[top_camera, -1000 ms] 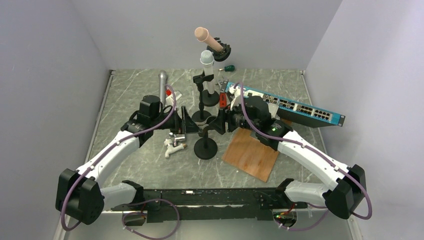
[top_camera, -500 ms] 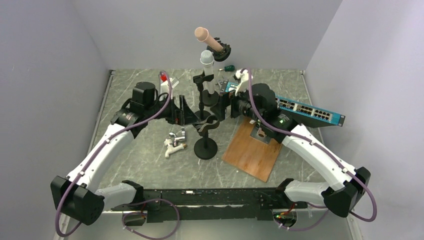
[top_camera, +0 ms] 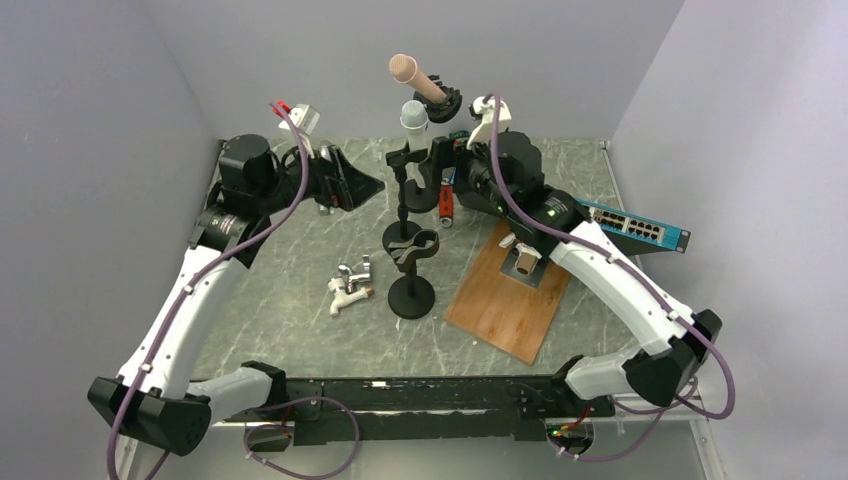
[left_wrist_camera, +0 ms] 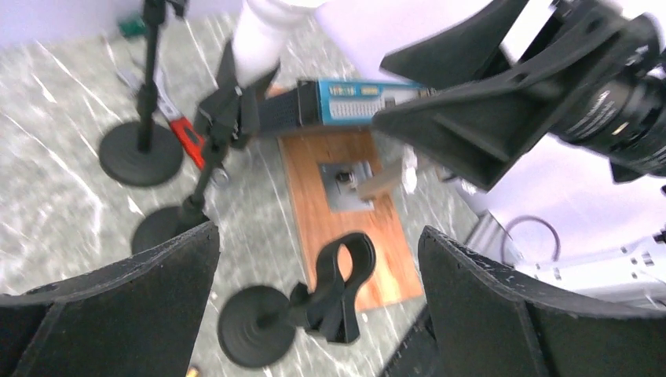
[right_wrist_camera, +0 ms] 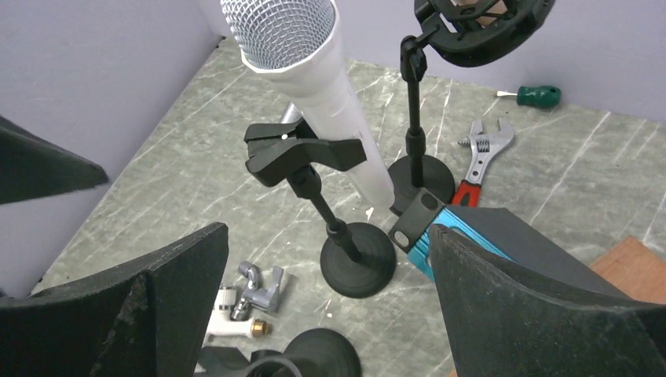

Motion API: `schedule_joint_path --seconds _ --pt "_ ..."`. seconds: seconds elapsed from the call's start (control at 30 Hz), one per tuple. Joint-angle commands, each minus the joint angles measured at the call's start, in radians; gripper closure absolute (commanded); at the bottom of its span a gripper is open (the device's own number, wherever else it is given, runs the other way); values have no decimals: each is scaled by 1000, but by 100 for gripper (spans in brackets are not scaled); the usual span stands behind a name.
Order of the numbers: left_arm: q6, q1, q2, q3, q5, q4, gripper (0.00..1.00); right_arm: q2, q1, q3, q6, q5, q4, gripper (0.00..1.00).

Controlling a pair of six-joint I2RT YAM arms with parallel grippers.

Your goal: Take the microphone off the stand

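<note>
The white microphone stands to my right gripper's left in the top view, so the gripper moves sideways onto the microphone's body below its mesh head next.
A white microphone (top_camera: 414, 118) with a grey mesh head (right_wrist_camera: 279, 27) stands tilted in the clamp (right_wrist_camera: 302, 149) of the middle stand (top_camera: 404, 190). A pink-headed microphone (top_camera: 413, 76) sits in the shock mount (top_camera: 446, 102) of the back stand. The front stand (top_camera: 411, 270) has an empty clip (left_wrist_camera: 343, 283). My left gripper (top_camera: 360, 185) hangs open, high and left of the stands, with the empty clip below it (left_wrist_camera: 318, 236). My right gripper (top_camera: 438, 178) is open beside the white microphone's stand, to its right, holding nothing (right_wrist_camera: 328, 232).
A blue network switch (top_camera: 628, 222) and a wooden board (top_camera: 510, 295) lie at the right. A white and metal faucet (top_camera: 348, 283) lies left of the front stand. A red-handled wrench (right_wrist_camera: 479, 153) and a green screwdriver (right_wrist_camera: 538, 96) lie near the back wall.
Both arms have risen and drawn back from the front stand's empty clip toward the rear. Both grippers have stayed open.
</note>
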Motion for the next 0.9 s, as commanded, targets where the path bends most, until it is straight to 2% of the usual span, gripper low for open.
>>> schedule_joint_path --seconds 0.0,0.37,0.47,0.67,0.87 --pt "-3 2 -67 -50 -153 264 1 46 -4 44 -43 -23 86 0" --pt "97 14 -219 -263 -348 361 1 149 -5 94 -82 -3 173 0" --pt "154 7 -244 -268 -389 334 1 174 -5 103 -99 8 218 0" --pt "236 -22 -238 -258 -377 304 1 221 -5 111 -141 16 316 1" --pt "277 -64 -234 -270 -424 304 1 246 -3 75 -159 14 439 10"
